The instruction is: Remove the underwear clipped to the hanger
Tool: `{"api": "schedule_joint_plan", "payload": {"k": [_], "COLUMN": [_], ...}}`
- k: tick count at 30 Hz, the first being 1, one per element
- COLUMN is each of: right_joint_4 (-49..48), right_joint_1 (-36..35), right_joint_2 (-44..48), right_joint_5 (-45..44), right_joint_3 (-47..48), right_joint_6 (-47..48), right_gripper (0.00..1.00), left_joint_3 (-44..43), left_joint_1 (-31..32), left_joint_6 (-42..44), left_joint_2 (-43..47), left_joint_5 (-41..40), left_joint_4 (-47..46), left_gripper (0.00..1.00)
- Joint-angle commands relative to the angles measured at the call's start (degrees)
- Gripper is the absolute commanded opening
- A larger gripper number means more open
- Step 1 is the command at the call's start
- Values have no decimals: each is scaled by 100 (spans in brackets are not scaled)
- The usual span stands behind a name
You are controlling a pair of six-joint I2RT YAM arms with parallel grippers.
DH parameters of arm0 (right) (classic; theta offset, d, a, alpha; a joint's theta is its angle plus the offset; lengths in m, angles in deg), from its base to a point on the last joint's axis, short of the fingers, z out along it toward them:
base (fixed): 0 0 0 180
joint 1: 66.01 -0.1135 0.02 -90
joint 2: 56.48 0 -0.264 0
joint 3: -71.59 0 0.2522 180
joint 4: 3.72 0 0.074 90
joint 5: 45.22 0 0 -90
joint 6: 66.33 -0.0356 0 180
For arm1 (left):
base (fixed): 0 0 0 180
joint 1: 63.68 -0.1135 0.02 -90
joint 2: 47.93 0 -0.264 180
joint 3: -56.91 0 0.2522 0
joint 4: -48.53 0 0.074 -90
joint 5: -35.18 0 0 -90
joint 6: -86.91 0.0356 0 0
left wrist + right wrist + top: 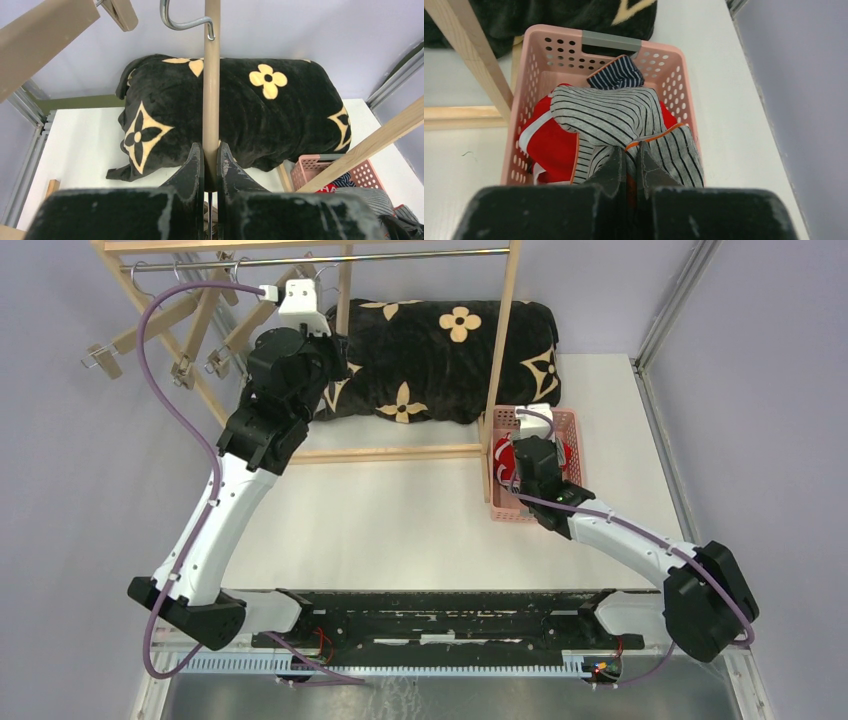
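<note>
I need to lower my right gripper a little toward the rack's post, over the red underwear (pixel 505 462) (pixel 555 145). The pinstriped cloth it holds still overlaps the basket's opposite rim.
In the left wrist view my left gripper (pixel 210 150) is shut on the wooden bar of a hanger (pixel 211 90), whose metal hook (pixel 186 23) shows above; no cloth hangs on the part I see. My right gripper (pixel 630 152) is shut on the grey-and-white pinstriped underwear (pixel 614 117), holding it up over the pink basket (pixel 611 40). The red underwear (pixel 551 142) lies under it on the left. The navy striped underwear (pixel 616 75) lies at the basket's far end.
The black floral cushion (pixel 440 350) lies under the wooden rack (pixel 500 370). Several bare wooden hangers (pixel 190 320) hang tilted from the metal rail (pixel 330 258) at the left. The pink basket (pixel 572 420) stands beside the rack's right post.
</note>
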Motion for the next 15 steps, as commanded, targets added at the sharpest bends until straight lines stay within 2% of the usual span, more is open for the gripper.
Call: {"api": "schedule_joint_plan", "payload": {"k": [1, 9, 15], "right_joint_4": [-477, -587, -587], "right_joint_1": [30, 38, 37], "right_joint_2": [-179, -403, -434], "right_joint_5": [288, 643, 833], "right_joint_3": [1, -24, -49], "right_joint_6": [-234, -309, -374], "right_gripper": [1, 1, 1], "left_joint_3": [94, 390, 259], "left_joint_1": [-19, -29, -31], "left_joint_6": [206, 201, 186], "left_joint_2": [247, 299, 111], "left_joint_5": [-278, -759, -972], "left_joint_4": [-762, -1337, -1497], "left_gripper": [3, 3, 3]}}
